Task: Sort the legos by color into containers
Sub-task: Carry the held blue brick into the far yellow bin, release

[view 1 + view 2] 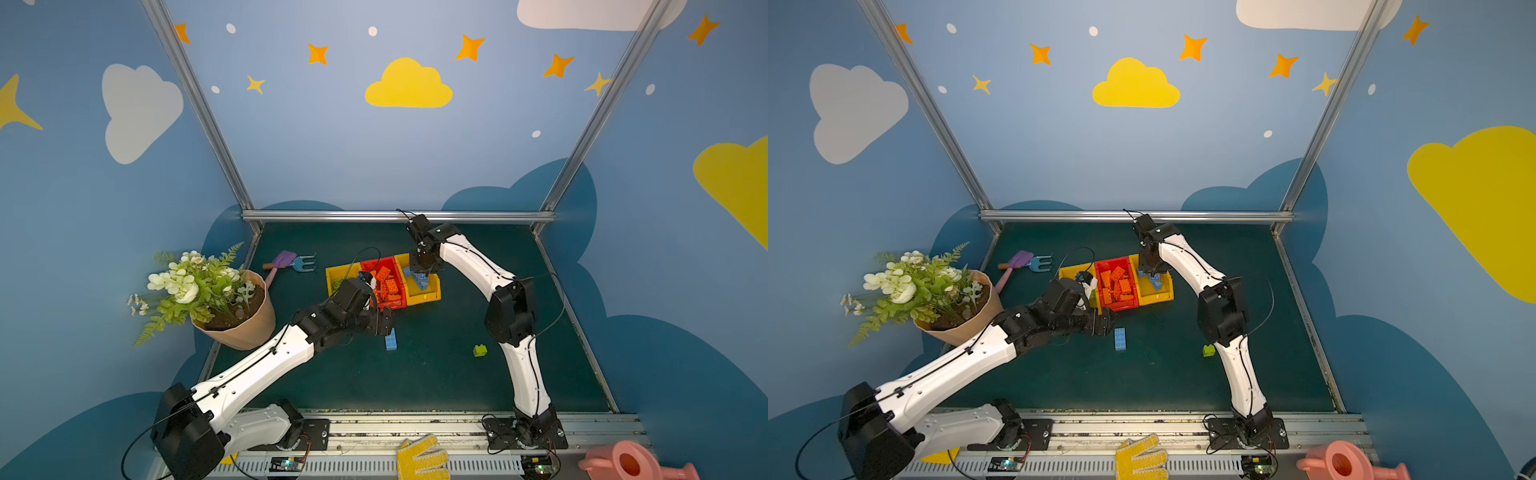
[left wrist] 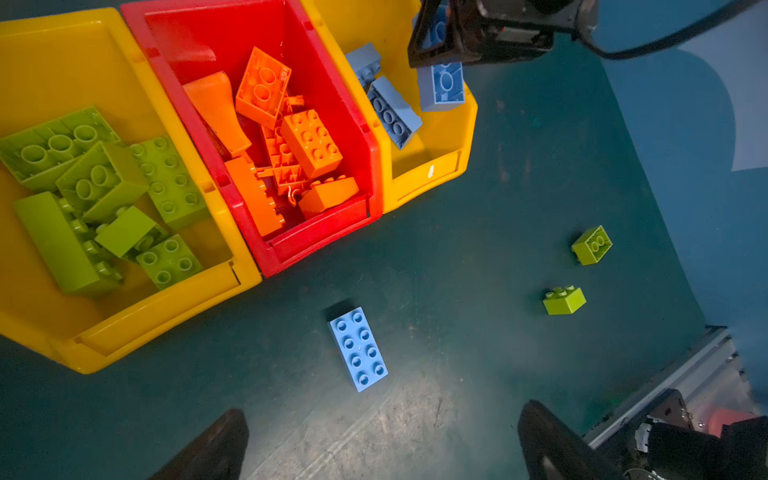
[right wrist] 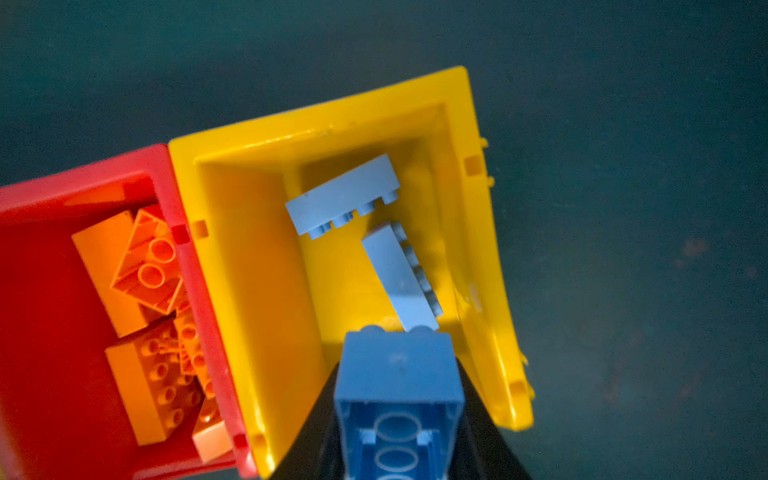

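My open left gripper needs to go down and turn slightly to straddle the long sides of the loose blue brick [image 1: 390,340] [image 2: 358,349], because the brick lies below it on the mat.
Three joined containers stand mid-table: a yellow bin [image 2: 124,324] of lime green legos, a red bin [image 2: 320,241] of orange ones, and a yellow bin [image 3: 257,270] holding two light blue legos [image 3: 345,195]. My right gripper [image 3: 399,436] is shut on a blue brick [image 3: 399,374] and hangs over that bin [image 1: 428,295]. My left gripper [image 2: 386,415] is open and empty above the mat, just short of a loose blue brick [image 2: 358,349], which also shows in a top view [image 1: 390,340]. Two loose green bricks [image 2: 592,245] [image 2: 564,300] lie on the mat further right.
A tan flower pot [image 1: 245,320] with white flowers stands at the left edge. Purple and blue toy garden tools [image 1: 291,262] lie to the left of the bins. A yellow glove [image 1: 422,457] and a pink watering can [image 1: 631,461] sit on the front rail.
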{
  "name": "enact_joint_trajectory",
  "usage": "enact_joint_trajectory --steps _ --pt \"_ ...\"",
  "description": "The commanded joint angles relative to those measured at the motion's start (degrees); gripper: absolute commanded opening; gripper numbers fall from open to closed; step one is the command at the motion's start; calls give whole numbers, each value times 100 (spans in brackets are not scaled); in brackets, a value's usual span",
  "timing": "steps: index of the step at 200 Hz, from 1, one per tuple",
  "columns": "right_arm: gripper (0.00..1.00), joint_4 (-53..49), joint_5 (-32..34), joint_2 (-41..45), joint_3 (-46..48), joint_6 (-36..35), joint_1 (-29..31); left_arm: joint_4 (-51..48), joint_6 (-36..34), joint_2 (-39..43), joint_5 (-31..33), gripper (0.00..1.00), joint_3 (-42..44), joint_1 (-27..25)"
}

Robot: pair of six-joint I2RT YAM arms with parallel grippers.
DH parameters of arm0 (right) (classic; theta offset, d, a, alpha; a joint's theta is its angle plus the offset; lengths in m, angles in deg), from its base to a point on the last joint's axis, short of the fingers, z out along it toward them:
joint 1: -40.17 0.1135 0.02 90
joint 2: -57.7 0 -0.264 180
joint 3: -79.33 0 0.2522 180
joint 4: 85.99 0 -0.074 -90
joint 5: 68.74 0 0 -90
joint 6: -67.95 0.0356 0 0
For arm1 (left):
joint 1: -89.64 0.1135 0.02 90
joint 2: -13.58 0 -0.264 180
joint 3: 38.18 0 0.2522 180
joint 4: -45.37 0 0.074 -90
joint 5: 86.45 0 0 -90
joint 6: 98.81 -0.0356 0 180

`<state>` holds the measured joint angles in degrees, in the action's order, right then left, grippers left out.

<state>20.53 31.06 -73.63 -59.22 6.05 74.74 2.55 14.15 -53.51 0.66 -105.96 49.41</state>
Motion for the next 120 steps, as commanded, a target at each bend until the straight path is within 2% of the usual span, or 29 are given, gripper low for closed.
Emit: enact_joint_trajectory --steps 1,10,31,40,73,99,120 --pt "35 -429 -90 -282 -567 -213 -57 -268 -83 42 236 100 -98 68" --pt "41 -495 -112 -427 -722 -208 -79 -343 -72 16 278 100 -124 95" --pt "67 -574 -146 -514 -884 -196 -99 -475 -98 -53 274 100 -162 154" --pt "72 -567 -157 -453 -867 -176 -97 -472 -107 -67 251 100 -141 167" --pt "77 -641 -19 232 -414 -53 -58 -251 2 -162 -71 100 10 173" --pt "79 -561 43 1200 487 20 -52 -140 71 -405 -546 100 67 174" --pt "84 -547 -16 2098 1379 69 -47 -106 298 -647 -671 100 88 169"
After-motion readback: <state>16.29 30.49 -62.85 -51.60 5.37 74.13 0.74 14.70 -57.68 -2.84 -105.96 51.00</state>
